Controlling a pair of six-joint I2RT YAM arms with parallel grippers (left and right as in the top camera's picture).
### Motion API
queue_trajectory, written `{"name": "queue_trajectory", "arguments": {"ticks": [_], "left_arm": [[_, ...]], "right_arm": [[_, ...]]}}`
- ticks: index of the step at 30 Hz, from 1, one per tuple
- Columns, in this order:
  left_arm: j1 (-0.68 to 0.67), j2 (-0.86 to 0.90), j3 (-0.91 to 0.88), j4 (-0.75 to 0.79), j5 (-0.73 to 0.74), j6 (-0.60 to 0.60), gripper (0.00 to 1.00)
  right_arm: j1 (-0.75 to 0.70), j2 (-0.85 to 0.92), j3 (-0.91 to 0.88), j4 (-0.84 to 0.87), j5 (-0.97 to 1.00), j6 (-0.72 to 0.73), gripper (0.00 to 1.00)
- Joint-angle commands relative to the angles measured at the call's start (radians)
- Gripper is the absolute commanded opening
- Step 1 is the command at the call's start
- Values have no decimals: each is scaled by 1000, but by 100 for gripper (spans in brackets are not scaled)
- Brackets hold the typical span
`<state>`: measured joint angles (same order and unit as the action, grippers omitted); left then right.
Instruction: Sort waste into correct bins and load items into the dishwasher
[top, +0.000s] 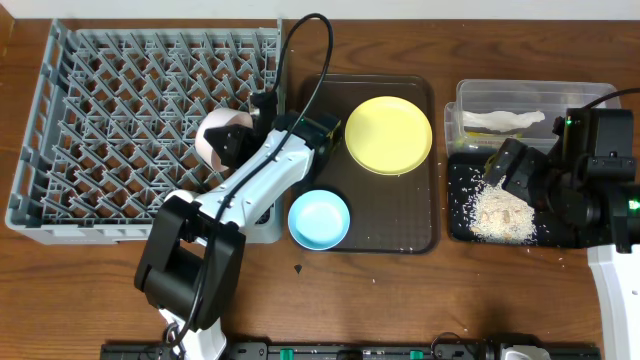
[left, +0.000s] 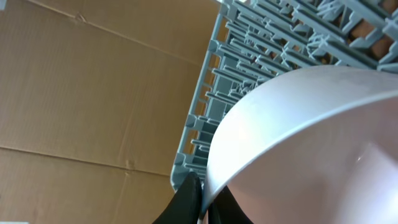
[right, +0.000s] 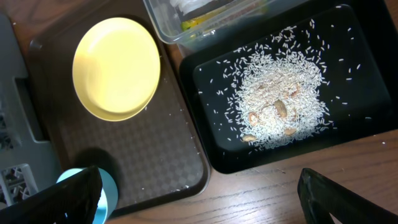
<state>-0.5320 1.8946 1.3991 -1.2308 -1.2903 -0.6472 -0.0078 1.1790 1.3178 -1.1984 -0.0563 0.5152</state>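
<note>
My left gripper should next lower the tilted white bowl between the grey dish rack's wires by the serving tray, below the gripper, and let go of the bowl's rim.
My left gripper (top: 235, 138) is shut on the rim of the white bowl (top: 218, 134) and holds it tilted over the right side of the grey dish rack (top: 60, 130). The left wrist view shows the bowl (left: 292, 124) pinched between the fingers (left: 202, 199), with the rack (left: 261, 56) behind. My right gripper (right: 199, 199) is open and empty above the black tray (top: 560, 232), which holds rice scraps (top: 500, 212). The yellow plate (top: 388, 134) and light blue bowl (top: 319, 219) sit on the brown serving tray. The clear tub (top: 470, 95) holds the white napkin (top: 505, 120).
The dark brown serving tray (top: 400, 220) lies between the rack and the bins. A yellow wrapper edge (right: 211, 15) shows in the clear tub. A black cable (top: 305, 60) loops over the rack's right edge. Cardboard wall stands behind the rack.
</note>
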Motion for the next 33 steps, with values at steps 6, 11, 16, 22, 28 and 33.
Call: {"name": "queue_trajectory", "arguments": {"ticks": [6,11,16,22,28,33], "left_arm": [[11,11,-7,26,-29,-19,7],[12,34,-7,94,-31,40,8],[12,48,-7,104,-31,52,8],[8,47,-7,98,-121,124,8],[3,47,-7,92,-202,198,7],[-27,47,-8,89,-146,197,7]], "right_arm": [[-11,-1,11,2,-5,-8,99],[-11,-1,11,2,-5,-8,99],[-11,-1,11,2,-5,-8,99],[-11,-1,11,3,-5,-8,99],[-11,-1,11,6,-5,-8,99],[-11,-1,11,6,-5,-8,99]]}}
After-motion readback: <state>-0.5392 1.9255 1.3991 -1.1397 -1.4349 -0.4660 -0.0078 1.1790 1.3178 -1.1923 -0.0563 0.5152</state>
